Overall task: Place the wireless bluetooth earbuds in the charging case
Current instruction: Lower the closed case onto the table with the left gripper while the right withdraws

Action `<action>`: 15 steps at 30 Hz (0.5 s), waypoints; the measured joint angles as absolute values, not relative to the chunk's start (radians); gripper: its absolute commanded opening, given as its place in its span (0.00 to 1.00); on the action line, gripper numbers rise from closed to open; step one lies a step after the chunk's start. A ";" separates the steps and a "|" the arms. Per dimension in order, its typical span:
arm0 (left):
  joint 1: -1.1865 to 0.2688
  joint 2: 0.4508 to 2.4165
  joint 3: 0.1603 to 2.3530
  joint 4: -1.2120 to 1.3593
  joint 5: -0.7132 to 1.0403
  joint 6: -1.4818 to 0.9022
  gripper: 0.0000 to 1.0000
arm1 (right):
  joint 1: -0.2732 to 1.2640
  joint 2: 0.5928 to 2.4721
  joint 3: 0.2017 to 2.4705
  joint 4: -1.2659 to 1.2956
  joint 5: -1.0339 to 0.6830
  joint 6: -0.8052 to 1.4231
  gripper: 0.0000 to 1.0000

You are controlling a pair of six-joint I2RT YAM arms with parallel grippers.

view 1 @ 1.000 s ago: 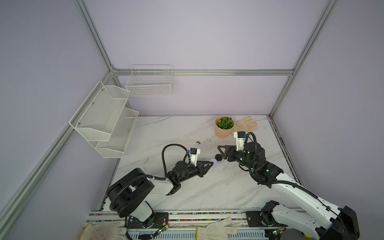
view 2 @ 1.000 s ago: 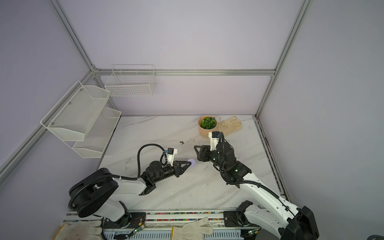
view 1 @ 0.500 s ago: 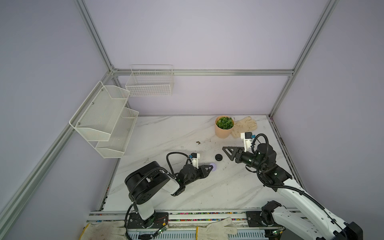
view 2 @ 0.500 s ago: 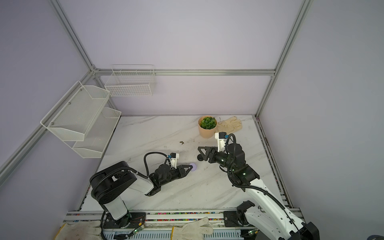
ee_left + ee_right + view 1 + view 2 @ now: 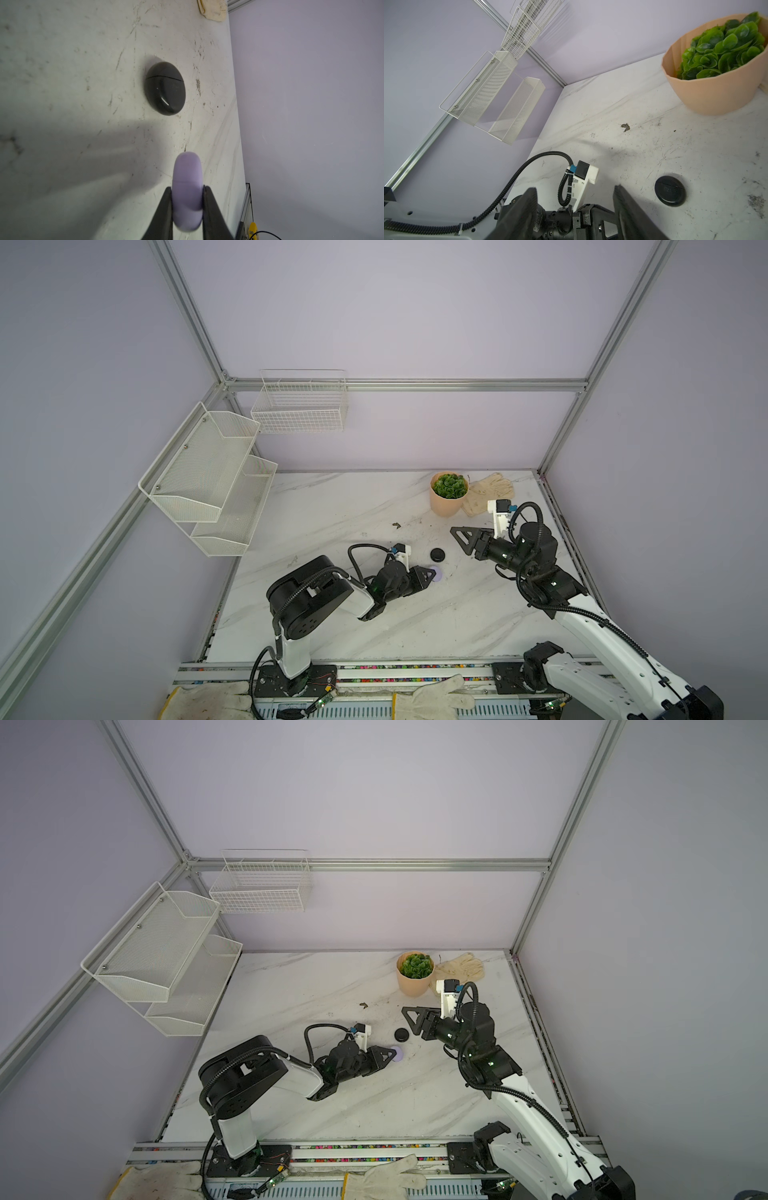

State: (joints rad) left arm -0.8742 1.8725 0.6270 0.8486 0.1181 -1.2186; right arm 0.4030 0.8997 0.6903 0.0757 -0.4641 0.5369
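Note:
I will next lower the lilac case (image 5: 436,572) with my left gripper to the clear spot beside the black case and let go of it there, because it is still hanging above the bare marble.
A lilac charging case (image 5: 187,176) sits shut and edge-on between the fingers of my left gripper (image 5: 187,188), which is shut on it. In both top views this lilac case (image 5: 436,572) (image 5: 398,1052) is low over the marble at the tip of the left gripper (image 5: 432,575) (image 5: 392,1053). A closed black charging case (image 5: 437,554) (image 5: 401,1034) (image 5: 165,88) (image 5: 670,193) lies flat on the table just beyond it. My right gripper (image 5: 459,536) (image 5: 410,1016) (image 5: 575,188) hovers open and empty to the right of the black case. The earbuds are out of view.
A peach plant pot (image 5: 448,506) and a cream glove (image 5: 490,489) stand at the back right. A small brown debris bit (image 5: 395,524) lies mid-table. White mesh shelves (image 5: 208,485) hang on the left wall and a wire basket (image 5: 301,406) on the back wall.
My left arm has folded back and lowered the lilac case towards the table. My right gripper has drawn back to the right, away from the black case.

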 measured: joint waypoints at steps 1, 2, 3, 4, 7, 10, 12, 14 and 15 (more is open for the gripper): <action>-0.879 1.887 0.632 0.848 0.115 -1.236 0.00 | 0.400 0.903 0.694 0.076 -0.465 0.533 0.62; -0.884 1.898 0.636 0.847 0.114 -1.248 0.00 | 0.398 0.905 0.698 0.077 -0.465 0.530 0.62; -0.888 1.905 0.639 0.847 0.111 -1.262 0.00 | 0.397 0.905 0.698 0.078 -0.465 0.526 0.62; -0.893 1.910 0.640 0.847 0.106 -1.274 0.00 | 0.394 0.905 0.698 0.078 -0.465 0.524 0.62; -0.902 1.915 0.640 0.849 0.094 -1.310 0.00 | 0.390 0.905 0.699 0.078 -0.465 0.517 0.62; -0.910 1.919 0.646 0.849 0.085 -1.343 0.01 | 0.390 0.905 0.699 0.078 -0.467 0.513 0.62; -0.912 1.929 0.653 0.854 0.081 -1.357 0.08 | 0.390 0.905 0.699 0.078 -0.469 0.511 0.62; -0.912 1.943 0.666 0.860 0.078 -1.377 0.13 | 0.390 0.905 0.699 0.078 -0.469 0.510 0.62; -0.912 1.949 0.672 0.863 0.078 -1.380 0.15 | 0.390 0.905 0.699 0.078 -0.470 0.509 0.62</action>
